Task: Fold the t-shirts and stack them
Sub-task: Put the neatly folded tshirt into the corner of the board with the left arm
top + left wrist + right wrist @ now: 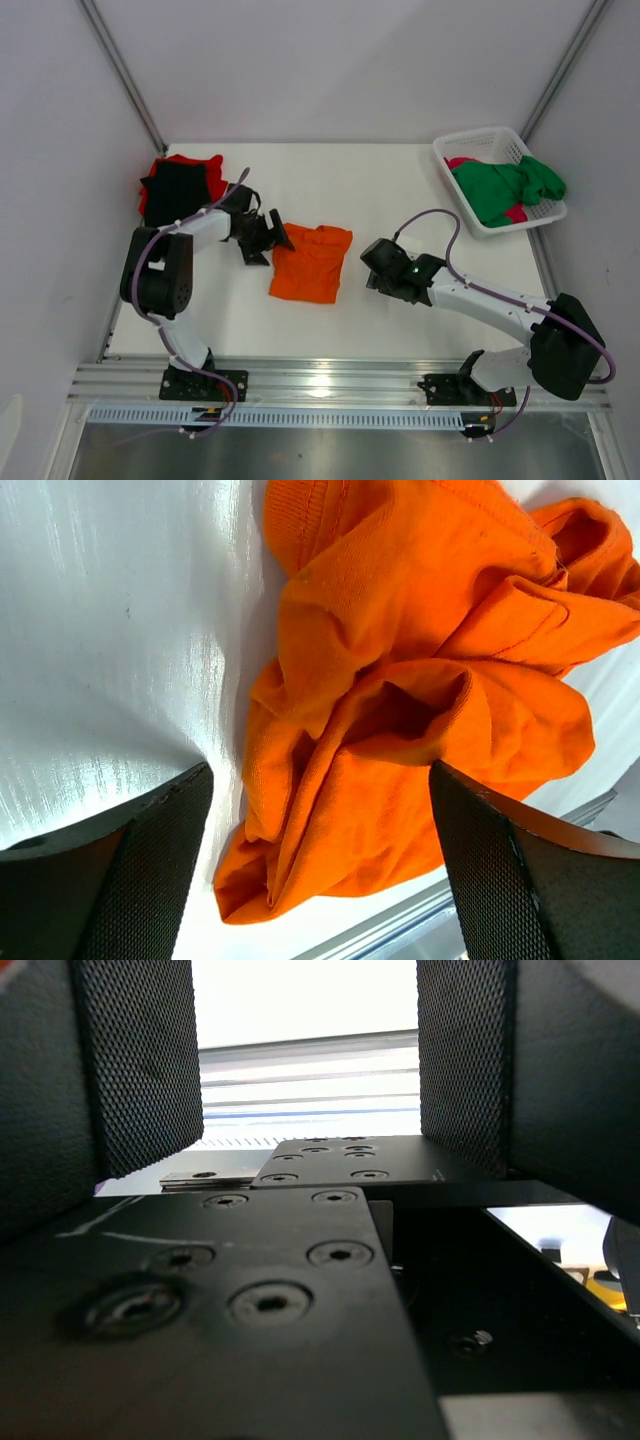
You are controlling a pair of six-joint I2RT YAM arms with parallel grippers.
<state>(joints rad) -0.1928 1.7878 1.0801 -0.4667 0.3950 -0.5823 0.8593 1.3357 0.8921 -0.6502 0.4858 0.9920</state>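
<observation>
Next, the left gripper moves down onto the orange t-shirt's rumpled edge (281, 259) (312, 752), which lies below between its open fingers. It then closes them on the raised folds.
A bright orange t-shirt (311, 262) lies loosely bunched in the middle of the white table; in the left wrist view the orange t-shirt (400, 710) shows deep wrinkles. My left gripper (272, 240) is at its upper left edge, open, and its fingers (120, 870) straddle a rumpled corner of the cloth without pinching it. A folded black t-shirt (176, 186) rests on a red one (196, 162) at the far left. My right gripper (380, 272) hovers right of the orange shirt, open and empty, and its wrist view shows black plates (250, 1290), metal rails and a white surface.
A white lattice basket (480, 140) at the back right holds a green t-shirt (505, 185) and a pink one (460, 162). The metal rail (330, 385) runs along the near table edge. Grey walls enclose the table on both sides.
</observation>
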